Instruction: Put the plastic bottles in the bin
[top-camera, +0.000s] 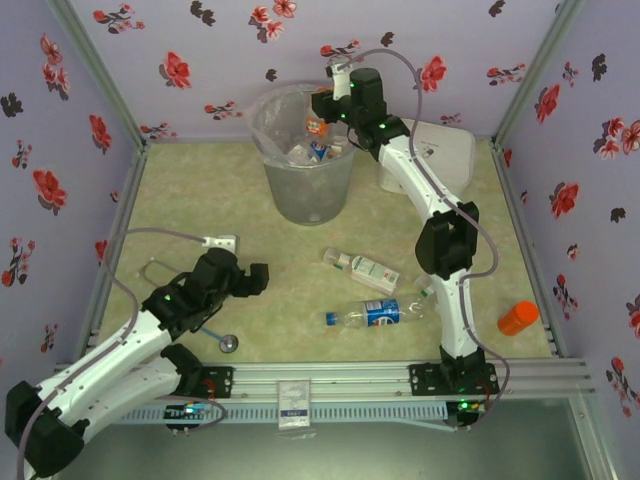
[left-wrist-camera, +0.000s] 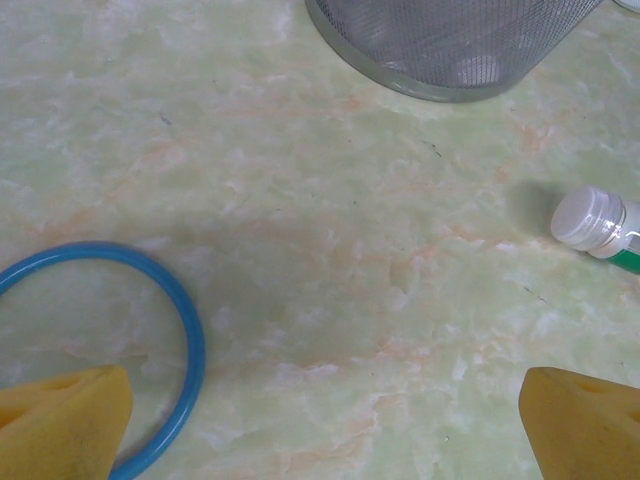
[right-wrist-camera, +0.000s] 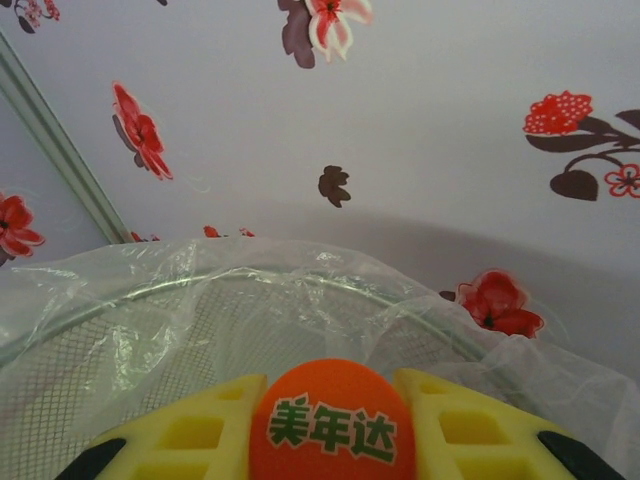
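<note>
My right gripper should move gently inward from the bin's rim, toward the middle of the bin's opening (top-camera: 301, 124), and let go of the orange-capped bottle, because the bottle's body already hangs inside.
The bin (top-camera: 305, 190) stands at the back of the table with several plastic bottles (top-camera: 308, 152) inside. My right gripper (top-camera: 322, 118) hangs over its rim, shut on an orange-capped bottle (right-wrist-camera: 332, 420) that sits between the yellow fingers (right-wrist-camera: 470, 425) above the bag-lined rim (right-wrist-camera: 200, 290). On the table lie a green-labelled bottle (top-camera: 362, 267), a blue-labelled bottle (top-camera: 378, 313) and an orange bottle (top-camera: 518, 318). My left gripper (top-camera: 262, 278) is low over the table, open and holding nothing, its fingertips (left-wrist-camera: 60, 425) far apart. A white-capped bottle (left-wrist-camera: 590, 220) lies ahead to its right.
A blue-tubed stethoscope (left-wrist-camera: 180, 330) lies under the left gripper, its chestpiece (top-camera: 229, 342) near the front rail. A white latched case (top-camera: 445, 150) sits behind the right arm. The bin's base (left-wrist-camera: 450, 50) is ahead of the left gripper.
</note>
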